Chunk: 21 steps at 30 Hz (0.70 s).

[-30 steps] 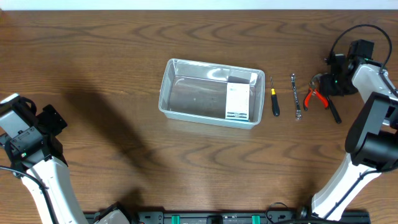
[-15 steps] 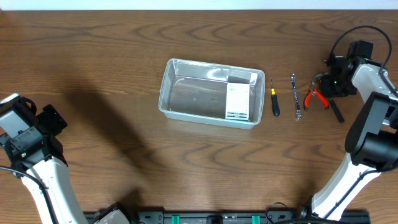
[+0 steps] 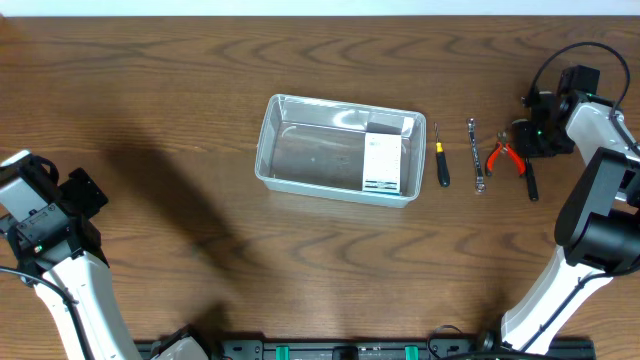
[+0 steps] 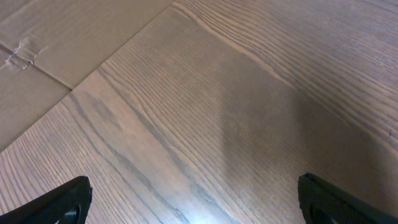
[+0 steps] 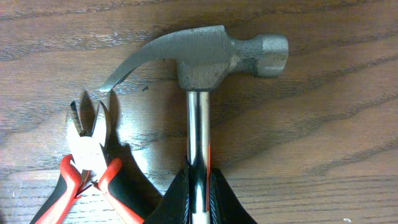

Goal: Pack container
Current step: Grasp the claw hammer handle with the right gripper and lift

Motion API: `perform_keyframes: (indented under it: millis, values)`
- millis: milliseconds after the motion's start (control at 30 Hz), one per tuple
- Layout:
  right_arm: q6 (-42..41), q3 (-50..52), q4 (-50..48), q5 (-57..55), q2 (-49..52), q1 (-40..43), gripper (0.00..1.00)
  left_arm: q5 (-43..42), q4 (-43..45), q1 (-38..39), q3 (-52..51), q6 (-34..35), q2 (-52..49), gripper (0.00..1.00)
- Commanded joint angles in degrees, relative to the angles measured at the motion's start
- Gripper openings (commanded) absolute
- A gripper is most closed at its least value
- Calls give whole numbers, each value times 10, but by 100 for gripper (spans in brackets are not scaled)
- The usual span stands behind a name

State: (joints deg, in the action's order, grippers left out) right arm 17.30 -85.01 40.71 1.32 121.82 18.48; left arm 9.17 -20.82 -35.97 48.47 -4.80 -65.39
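Observation:
My right gripper next lifts, swings and turns over the container (image 3: 268,150), and drops the hammer onto the container's bare bottom. The white box fills only one container end.
The clear plastic container (image 3: 268,150) sits at the table's middle with a small white box (image 3: 384,155) inside its right end. My right gripper (image 5: 199,186) is shut on the chrome shaft of a claw hammer (image 5: 205,53) lying on the table at the far right. In the overhead view that gripper (image 3: 530,135) covers the hammer's head, and the black handle (image 3: 532,184) sticks out toward the front. Red-handled pliers (image 5: 90,155) lie just left of the hammer and also show in the overhead view (image 3: 503,157). My left gripper (image 4: 196,205) is open and empty over bare wood at the far left.
A screwdriver with a yellow and black handle (image 3: 441,165) and a small wrench (image 3: 476,155) lie between the container and the pliers. The left arm (image 3: 40,220) stands near the table's left edge. Cardboard (image 4: 37,56) shows beyond the table edge.
The hammer's handle has swung slightly left, now pointing straighter toward the front, and the pliers show more clearly beside it. The left arm has not moved.

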Motion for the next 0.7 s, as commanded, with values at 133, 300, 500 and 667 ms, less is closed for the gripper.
perform_keyframes:
  millis: [133, 300, 500, 667]
  values:
    - [-10, -4, -1, 2, 11, 2, 1, -2, -2, -3, 5, -5, -2, 98]
    - [-11, -7, 0, -1, 7, 2, 1, -2, -2, -3, 5, -5, -2, 98]
    - [-25, -29, 7, -3, -24, -1, 1, -2, -2, -3, 5, -5, -2, 98]
    - [-25, -37, 4, -2, -75, -14, 1, -2, -2, -3, 5, -5, -2, 98]
